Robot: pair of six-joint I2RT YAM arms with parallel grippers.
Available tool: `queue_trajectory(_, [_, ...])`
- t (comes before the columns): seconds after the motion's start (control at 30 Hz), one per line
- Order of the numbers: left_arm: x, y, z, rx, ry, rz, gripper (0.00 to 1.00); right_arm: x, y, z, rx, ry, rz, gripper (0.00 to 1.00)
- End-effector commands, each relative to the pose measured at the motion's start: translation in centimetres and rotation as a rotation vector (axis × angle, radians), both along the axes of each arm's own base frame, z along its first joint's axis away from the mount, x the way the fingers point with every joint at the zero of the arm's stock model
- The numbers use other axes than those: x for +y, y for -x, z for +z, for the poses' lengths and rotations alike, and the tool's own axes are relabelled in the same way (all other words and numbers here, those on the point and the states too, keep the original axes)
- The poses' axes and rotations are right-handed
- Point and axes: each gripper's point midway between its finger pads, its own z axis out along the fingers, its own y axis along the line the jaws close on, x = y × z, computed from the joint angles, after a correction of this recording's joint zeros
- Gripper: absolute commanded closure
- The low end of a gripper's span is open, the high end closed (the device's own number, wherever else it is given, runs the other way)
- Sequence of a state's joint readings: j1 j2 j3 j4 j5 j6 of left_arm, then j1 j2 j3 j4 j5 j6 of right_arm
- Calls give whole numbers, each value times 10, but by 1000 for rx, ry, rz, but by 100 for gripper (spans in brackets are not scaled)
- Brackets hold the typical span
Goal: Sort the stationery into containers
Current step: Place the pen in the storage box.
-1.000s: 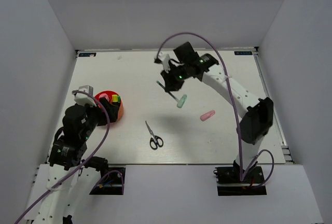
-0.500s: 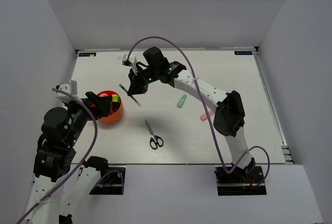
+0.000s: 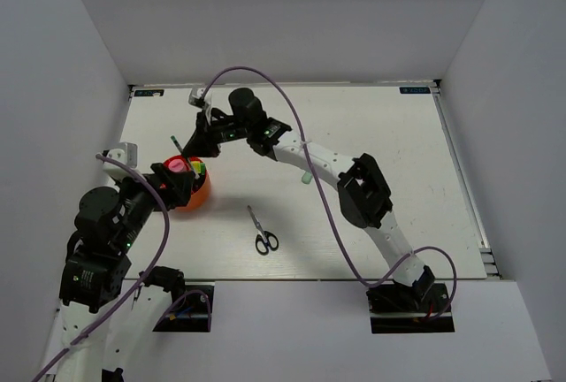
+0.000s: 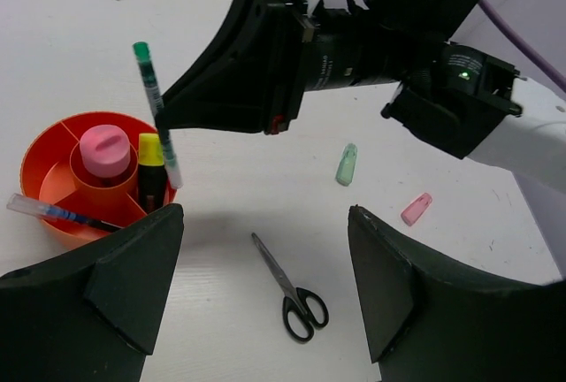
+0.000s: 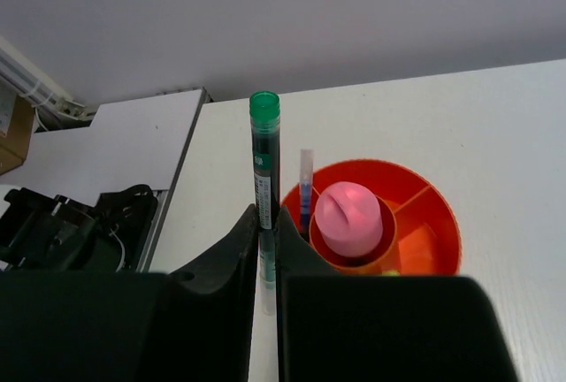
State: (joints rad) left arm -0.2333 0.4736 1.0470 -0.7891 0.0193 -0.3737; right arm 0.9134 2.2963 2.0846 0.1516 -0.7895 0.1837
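Observation:
I need to move my right gripper back over the open space beside the blue pen next, then lower it and release, because that space is below, to the left in the top view.
My right gripper (image 3: 196,137) is shut on a black marker with a green cap (image 3: 179,145) and holds it upright just above the far left rim of the red-orange cup (image 3: 202,194). In the right wrist view the marker (image 5: 263,170) stands between the closed fingers (image 5: 232,258) beside the cup (image 5: 433,210). The cup (image 4: 35,148) holds a pink-topped item (image 4: 103,148), a yellow-capped marker (image 4: 150,156) and a blue pen (image 4: 62,213). My left gripper (image 4: 263,254) is open and empty beside the cup. The scissors (image 4: 294,292), the pale green highlighter (image 4: 346,164) and the pink highlighter (image 4: 416,209) lie on the table.
The right arm (image 3: 301,148) stretches across the middle of the table and covers the pink highlighter in the top view. The scissors (image 3: 262,232) lie near the front centre. White walls close in the table on three sides.
My right arm has swung left with the green-capped marker, from the table's middle to over the cup. My left arm has shifted a little by the cup.

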Motion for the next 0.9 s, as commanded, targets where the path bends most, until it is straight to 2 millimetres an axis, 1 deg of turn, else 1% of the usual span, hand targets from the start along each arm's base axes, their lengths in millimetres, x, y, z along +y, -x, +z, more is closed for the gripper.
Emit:
queue_trajectory(0.0, [-6,1,-5,1,-10,-36,15,18,16,33,-58,-128,62,100])
queue_trajectory(0.03, [-6,-1,-9,13,-10,-39,15,22,18,32,-64,-133,66,100])
queue_trajectory(0.07, [-7,0,-10,11,-9,-41,15,26,22,27,-60,-130,78,100])
queue_trajectory(0.13, [-8,0,-14,20,-7,-45,15,30,27,28,-75,-141,91,100])
queue_trajectory(0.17, [-7,1,-15,19,-12,-45,15,33,31,21,-71,-136,100,100])
queue_trajectory(0.2, [-7,2,-15,17,-14,-49,15,35,33,19,-72,-134,105,100])
queue_trajectory(0.23, [-6,2,-15,17,-14,-45,15,38,38,10,-70,-127,114,100])
queue_trajectory(0.3, [-7,3,-14,14,-15,-48,15,39,37,9,-74,-125,111,100])
queue_trajectory(0.4, [-7,5,-16,16,-13,-49,15,47,41,-3,-90,-118,106,100])
queue_trajectory(0.5, [-7,6,-18,19,-13,-52,15,51,38,-12,-109,-111,86,100])
queue_trajectory(0.53, [-7,6,-22,29,-15,-54,15,53,40,-15,-119,-110,91,100])
queue_trajectory(0.57, [-8,6,-22,28,-15,-57,15,54,36,-19,-122,-104,71,100])
queue_trajectory(0.63, [-8,7,-25,33,-13,-61,15,57,38,-24,-146,-103,68,100])
queue_trajectory(0.7, [-9,9,-27,38,-12,-65,15,59,34,-31,-164,-96,48,100])
queue_trajectory(0.87, [-7,9,-29,39,-21,-61,15,63,28,-41,-208,-84,2,100])
